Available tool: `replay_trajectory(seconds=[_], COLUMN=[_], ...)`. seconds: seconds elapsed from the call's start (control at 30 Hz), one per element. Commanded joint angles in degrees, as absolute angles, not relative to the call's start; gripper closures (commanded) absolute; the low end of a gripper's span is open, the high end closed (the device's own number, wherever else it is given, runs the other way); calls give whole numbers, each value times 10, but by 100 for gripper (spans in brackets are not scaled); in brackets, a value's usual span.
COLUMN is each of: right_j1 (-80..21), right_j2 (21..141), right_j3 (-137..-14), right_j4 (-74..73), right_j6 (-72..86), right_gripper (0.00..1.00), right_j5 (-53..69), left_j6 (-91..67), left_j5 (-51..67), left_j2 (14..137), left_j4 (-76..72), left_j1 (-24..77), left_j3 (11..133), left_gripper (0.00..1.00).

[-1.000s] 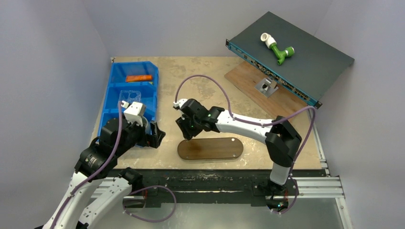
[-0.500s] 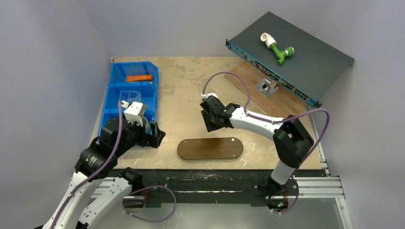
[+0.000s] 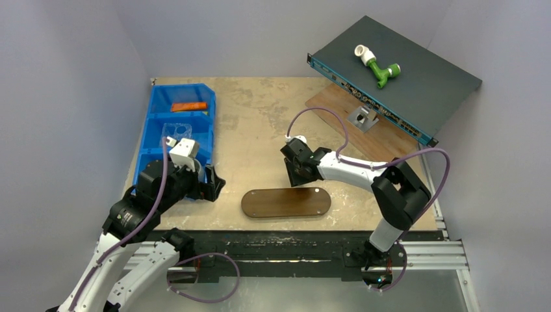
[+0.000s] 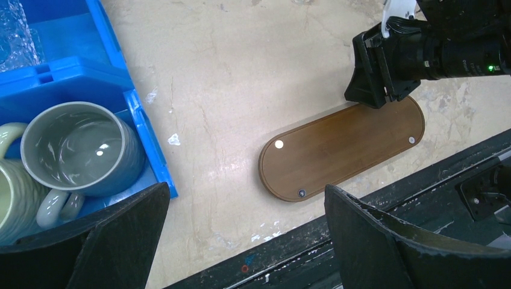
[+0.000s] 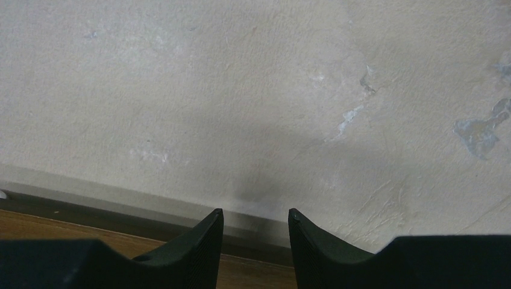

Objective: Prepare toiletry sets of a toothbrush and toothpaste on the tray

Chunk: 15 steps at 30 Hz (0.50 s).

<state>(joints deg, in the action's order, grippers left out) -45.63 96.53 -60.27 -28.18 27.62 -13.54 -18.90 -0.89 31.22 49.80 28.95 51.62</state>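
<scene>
The rim of the bin's divider is bare. My left gripper will next go outward and to the left in the top view, then down astride the divider's rim beyond the mugs.
The dark brown oblong tray [image 3: 286,202] lies bare near the table's front edge; the left wrist view shows the tray [image 4: 343,147] too. My right gripper [image 3: 300,175] hangs low over the table at the tray's far edge, toward its right end. In its own view the right gripper [image 5: 255,217] is open and holds nothing. My left gripper [image 3: 211,185] stands wide open and empty beside the blue bin [image 3: 153,107]. An orange toothpaste tube [image 3: 189,106] lies in the bin's far compartment. No toothbrush shows in any view.
A grey mug [image 4: 78,147] and a pale green mug [image 4: 12,186] sit in the bin's near compartment. At the back right, a dark box [image 3: 416,78] carrying a green-and-white pipe fitting [image 3: 378,67] leans over a reddish board [image 3: 383,140]. A black rail [image 4: 385,241] borders the front edge.
My right gripper has swung from the tray's left end to the right and now sits lower, by the tray's far edge. The left arm has not moved.
</scene>
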Motion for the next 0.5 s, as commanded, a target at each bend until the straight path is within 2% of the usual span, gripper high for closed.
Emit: replay_trajectory(seconds=[0.0, 0.47], right_j1=[-458, -458], right_j2=[931, 900], right_j3=[-579, -548], right_j4=[-267, -270], right_j6=[301, 319], right_gripper=[55, 58], right_j5=[-137, -136], left_j6=[-189, -195], left_j5=[-17, -18], left_j2=[316, 316], left_j4=[482, 485], left_j1=[292, 292], left_j3=[511, 512], left_gripper=[0, 0])
